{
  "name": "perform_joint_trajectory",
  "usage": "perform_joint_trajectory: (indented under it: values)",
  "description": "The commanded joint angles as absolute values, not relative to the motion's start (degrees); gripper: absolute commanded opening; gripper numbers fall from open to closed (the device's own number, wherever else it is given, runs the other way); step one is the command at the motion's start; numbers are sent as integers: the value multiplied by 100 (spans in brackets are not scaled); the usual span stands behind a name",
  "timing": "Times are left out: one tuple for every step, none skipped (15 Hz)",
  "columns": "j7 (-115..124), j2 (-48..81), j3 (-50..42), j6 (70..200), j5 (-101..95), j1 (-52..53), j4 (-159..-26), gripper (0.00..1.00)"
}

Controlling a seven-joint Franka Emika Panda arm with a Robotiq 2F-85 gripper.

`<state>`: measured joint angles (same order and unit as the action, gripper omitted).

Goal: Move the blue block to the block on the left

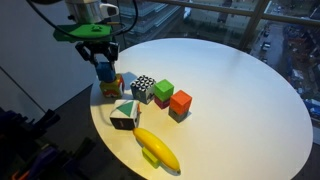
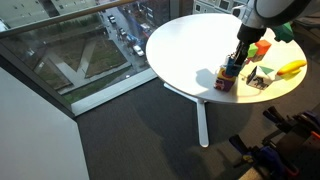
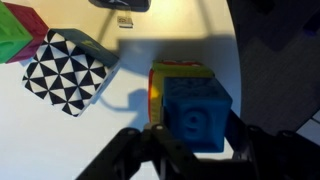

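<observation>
The blue block (image 1: 105, 72) is already over the yellow-red block, so the robot's gripper will next ease slightly down, bring the blue one onto the top of the yellow-red block and release it there.
The blue block (image 3: 197, 112) sits between my gripper's fingers (image 3: 196, 148), which are shut on it. It is held on or just above a multicoloured yellow-red block (image 3: 172, 72) at the left of the group; contact between the two cannot be told. In both exterior views the gripper (image 1: 104, 62) (image 2: 237, 60) stands over this stack, with the blue block (image 1: 105, 72) (image 2: 231, 70) above the coloured block (image 1: 110, 88) (image 2: 224, 82), near the edge of the round white table (image 1: 220, 90) (image 2: 190, 50).
A black-and-white patterned cube (image 1: 143, 87) (image 3: 65, 70), a green block (image 1: 163, 91), an orange block (image 1: 180, 102), a green-white patterned block (image 1: 124, 114) and a banana (image 1: 158, 148) lie nearby. The table edge is close behind the stack, with a window beyond.
</observation>
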<state>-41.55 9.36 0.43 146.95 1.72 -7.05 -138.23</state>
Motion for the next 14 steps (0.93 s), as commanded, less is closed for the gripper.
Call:
perform_joint_trajectory:
  values:
    - [-4160,846,69,14871,249,-676,-13910,30]
    - [-4153,853,73,14888,246,-672,-13906,30]
    - [-4144,866,75,14924,240,-669,-13906,30]
    - [-4141,882,80,14947,242,-669,-13900,30]
    - [-4141,897,85,14971,243,-669,-13896,30]
    - [-4148,913,93,14989,251,-671,-13891,30]
    - [-4158,926,102,15006,260,-673,-13888,30]
    - [-4155,946,109,15020,264,-673,-13879,30]
    - [-4157,962,119,15033,275,-676,-13874,30]
    - [-4156,983,130,15055,286,-679,-13870,30]
    - [-4145,1007,140,15073,291,-680,-13867,30]
    - [-4146,1028,152,15107,301,-683,-13869,30]
    - [-4143,1046,160,15128,300,-685,-13868,30]
    - [-4150,1061,172,15160,308,-689,-13869,30]
